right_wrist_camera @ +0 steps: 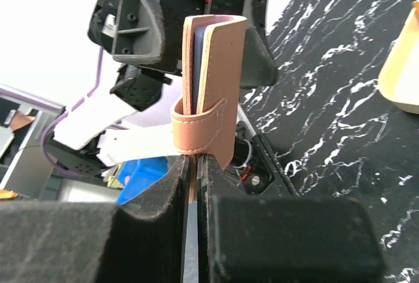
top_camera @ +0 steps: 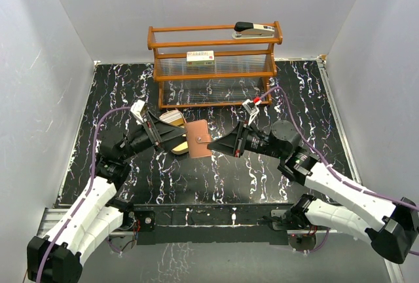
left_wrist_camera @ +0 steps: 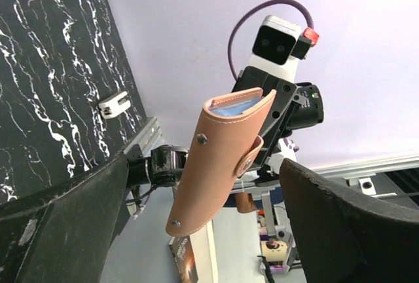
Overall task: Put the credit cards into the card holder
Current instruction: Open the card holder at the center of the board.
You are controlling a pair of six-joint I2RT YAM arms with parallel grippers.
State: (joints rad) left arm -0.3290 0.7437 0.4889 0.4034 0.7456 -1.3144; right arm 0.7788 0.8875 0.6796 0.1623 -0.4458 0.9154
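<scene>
I should keep my left gripper nearly in place and close its fingers onto the card holder's riveted edge (top_camera: 189, 142) (left_wrist_camera: 192, 179), because that edge is between them.
The reddish-brown card holder (top_camera: 198, 137) hangs in the air between the two arms. My right gripper (top_camera: 213, 143) is shut on its lower edge, the fingers pinching the leather just below the closing tab (right_wrist_camera: 195, 162). The card holder (right_wrist_camera: 216, 80) stands upright with credit cards (right_wrist_camera: 196, 60), one of them light blue, tucked between its leaves. In the left wrist view the card holder (left_wrist_camera: 219, 158) shows a blue credit card (left_wrist_camera: 234, 107) at its open top. My left gripper (left_wrist_camera: 204, 185) is open wide, its fingers (left_wrist_camera: 65, 217) on either side of the holder and not touching it.
A wooden rack (top_camera: 216, 67) stands at the back with a stapler (top_camera: 254, 31) on top and a small box (top_camera: 200, 57) on its shelf. A cream-and-yellow tray (top_camera: 175, 145) with things stacked in it lies under the left gripper. White walls close in the black marbled table (top_camera: 196, 178).
</scene>
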